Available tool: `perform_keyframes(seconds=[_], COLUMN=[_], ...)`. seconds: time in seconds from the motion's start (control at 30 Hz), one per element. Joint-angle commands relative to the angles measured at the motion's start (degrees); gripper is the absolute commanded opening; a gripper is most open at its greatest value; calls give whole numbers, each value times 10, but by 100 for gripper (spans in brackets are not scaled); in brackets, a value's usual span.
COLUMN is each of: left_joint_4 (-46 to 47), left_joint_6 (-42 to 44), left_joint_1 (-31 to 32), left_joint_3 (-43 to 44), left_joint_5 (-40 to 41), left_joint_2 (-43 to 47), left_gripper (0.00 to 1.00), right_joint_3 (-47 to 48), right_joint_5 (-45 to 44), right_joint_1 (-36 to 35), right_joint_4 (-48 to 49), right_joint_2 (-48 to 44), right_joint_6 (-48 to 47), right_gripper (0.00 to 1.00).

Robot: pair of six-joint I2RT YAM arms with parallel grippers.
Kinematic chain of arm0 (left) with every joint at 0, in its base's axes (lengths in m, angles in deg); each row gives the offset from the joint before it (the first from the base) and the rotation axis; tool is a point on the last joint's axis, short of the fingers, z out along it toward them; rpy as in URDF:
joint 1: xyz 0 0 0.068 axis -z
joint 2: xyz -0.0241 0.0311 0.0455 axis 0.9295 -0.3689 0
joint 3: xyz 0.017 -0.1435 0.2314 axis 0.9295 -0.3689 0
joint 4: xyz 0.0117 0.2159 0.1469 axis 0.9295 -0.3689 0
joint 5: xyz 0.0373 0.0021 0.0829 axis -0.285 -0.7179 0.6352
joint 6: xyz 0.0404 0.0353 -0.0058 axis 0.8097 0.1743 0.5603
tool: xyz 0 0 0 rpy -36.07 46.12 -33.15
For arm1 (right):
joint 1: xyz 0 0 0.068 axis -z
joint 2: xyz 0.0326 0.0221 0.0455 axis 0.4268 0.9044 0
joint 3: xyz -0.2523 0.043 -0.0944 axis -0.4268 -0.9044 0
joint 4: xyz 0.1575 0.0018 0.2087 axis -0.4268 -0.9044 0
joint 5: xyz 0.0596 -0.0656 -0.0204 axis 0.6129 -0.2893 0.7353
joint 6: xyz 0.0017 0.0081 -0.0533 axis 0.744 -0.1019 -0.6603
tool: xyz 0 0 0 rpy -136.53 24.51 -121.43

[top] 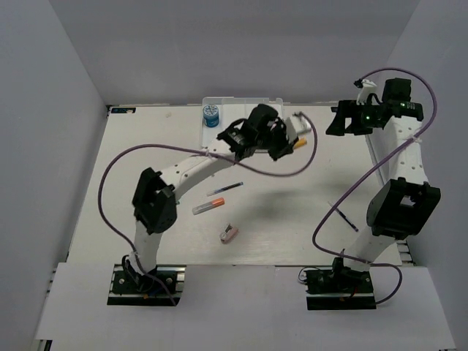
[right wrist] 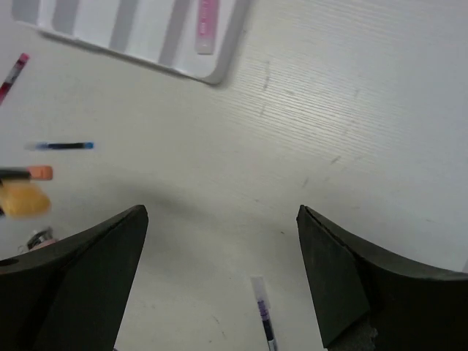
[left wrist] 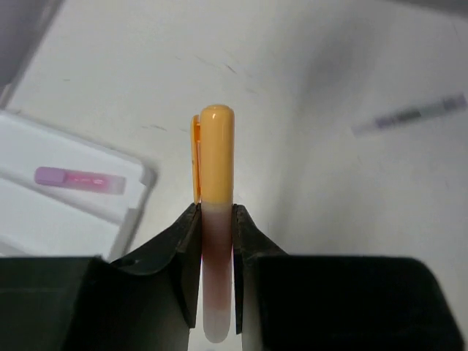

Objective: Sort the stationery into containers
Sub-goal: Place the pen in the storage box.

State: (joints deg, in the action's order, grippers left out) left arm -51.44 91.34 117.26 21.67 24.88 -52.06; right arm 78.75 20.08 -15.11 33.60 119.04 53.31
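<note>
I should swing my left gripper outward over the tray's end section, then turn the orange-capped marker lengthwise and lower it to release, since another marker already lies there.
My left gripper (top: 287, 143) (left wrist: 217, 208) is shut on an orange-capped marker (top: 300, 144) (left wrist: 217, 153) with a pale pink body, held above the table just right of the white divided tray (top: 219, 102) (left wrist: 66, 227). A pink and lilac marker (left wrist: 79, 179) (right wrist: 207, 22) lies in the tray's end compartment. A blue roll (top: 211, 115) sits at the tray's left end. My right gripper (top: 335, 121) (right wrist: 223, 212) is open and empty, high at the far right. A purple-inked pen (right wrist: 263, 314) lies on the table below it.
On the table's middle lie a thin dark pen (top: 225, 191), an orange-tipped marker (top: 208, 206) and a pinkish eraser (top: 229, 232). Another dark pen (top: 344, 217) lies near the right arm. Purple cables loop over both arms. Grey walls close in the table.
</note>
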Motion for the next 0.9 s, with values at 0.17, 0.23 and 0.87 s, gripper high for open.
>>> perform_keyframes(seconds=[0.17,0.23,0.87], left_joint_4=[48,128,314], left_joint_6=[-438,-436,-491], left_joint_1=[-98,-98,-118], left_joint_3=[261,227,265], left_joint_5=[199,234,226], left_joint_2=[-196,-198,-352], left_gripper=[10,12,17], right_joint_3=[-134,-177,-227], right_joint_5=[-61,-62,-57], right_joint_1=[39,45,47], right_joint_4=[76,88,75], right_joint_2=[-32,-54,-77], right_joint_6=[8,0,-57], right_gripper=[86,86,85])
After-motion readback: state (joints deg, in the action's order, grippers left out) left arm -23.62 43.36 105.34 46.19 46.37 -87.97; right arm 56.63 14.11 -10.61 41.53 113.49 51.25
